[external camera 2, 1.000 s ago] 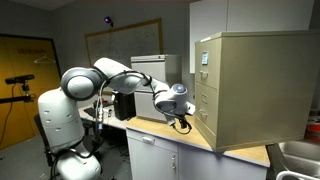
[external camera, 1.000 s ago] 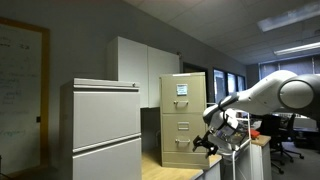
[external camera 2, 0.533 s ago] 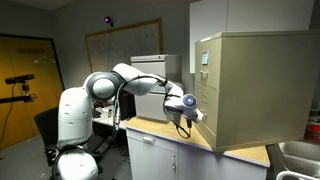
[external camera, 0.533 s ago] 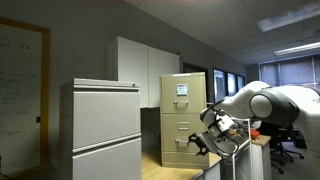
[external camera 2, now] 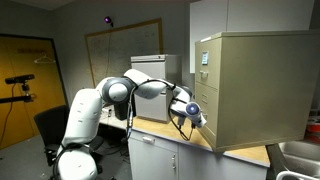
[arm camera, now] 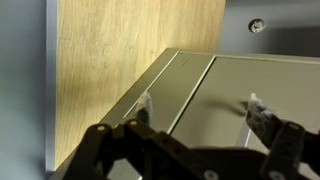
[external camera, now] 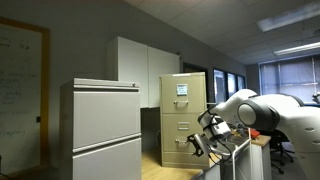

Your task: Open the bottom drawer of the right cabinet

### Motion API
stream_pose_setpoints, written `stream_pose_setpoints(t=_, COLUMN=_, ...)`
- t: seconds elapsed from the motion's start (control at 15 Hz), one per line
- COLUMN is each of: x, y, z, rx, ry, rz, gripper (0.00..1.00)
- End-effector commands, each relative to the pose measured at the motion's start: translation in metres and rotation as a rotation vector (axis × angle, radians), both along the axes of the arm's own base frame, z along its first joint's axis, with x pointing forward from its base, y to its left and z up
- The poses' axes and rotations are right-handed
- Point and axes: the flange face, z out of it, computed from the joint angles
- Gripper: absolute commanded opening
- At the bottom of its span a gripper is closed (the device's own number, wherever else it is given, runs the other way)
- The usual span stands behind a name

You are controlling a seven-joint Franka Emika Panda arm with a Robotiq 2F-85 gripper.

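My gripper rises and comes in toward the cabinet's tan front next, turning onto the bottom drawer's handle (external camera: 182, 139), because that drawer is still shut.
The right cabinet (external camera: 184, 115) is a tall narrow beige filing cabinet on a wooden counter; it also shows in an exterior view (external camera 2: 260, 90). Its bottom drawer (external camera: 177, 145) is shut in both exterior views (external camera 2: 205, 120). My gripper (external camera: 198, 145) hovers right in front of the bottom drawer, also seen in an exterior view (external camera 2: 196, 116). In the wrist view my gripper (arm camera: 200, 105) is open and empty, its fingertips (arm camera: 146, 103) spread over the tan drawer front (arm camera: 255, 75). A small silver fitting (arm camera: 258, 26) sits on the grey surface beyond the wooden counter. I cannot tell whether the fingers touch the drawer.
A wide pale grey two-drawer cabinet (external camera: 105, 130) stands beside the beige one, with white wall cupboards (external camera: 140, 62) behind. The wooden counter top (arm camera: 110, 60) runs under the gripper. A metal sink (external camera 2: 298, 155) lies past the cabinet. Office chairs (external camera: 290, 140) stand behind the arm.
The arm has stretched toward the beige cabinet, bringing the gripper from out over the counter up close to the bottom drawer front. The drawer has stayed shut.
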Motion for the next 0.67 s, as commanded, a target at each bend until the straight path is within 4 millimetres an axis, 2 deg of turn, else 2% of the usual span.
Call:
stream_pose_setpoints(t=0.0, x=0.011, y=-0.012, z=0.016, rx=0.0, ry=-0.03, rz=-0.079, gripper=1.0)
stream_pose_setpoints(t=0.27, x=0.013, y=-0.026, z=0.033, rx=-0.035, ry=-0.051, rz=-0.133, gripper=1.0)
stream_pose_setpoints(t=0.6, x=0.039, y=-0.028, z=0.033, rx=-0.032, ry=-0.064, rz=-0.116, gripper=1.0)
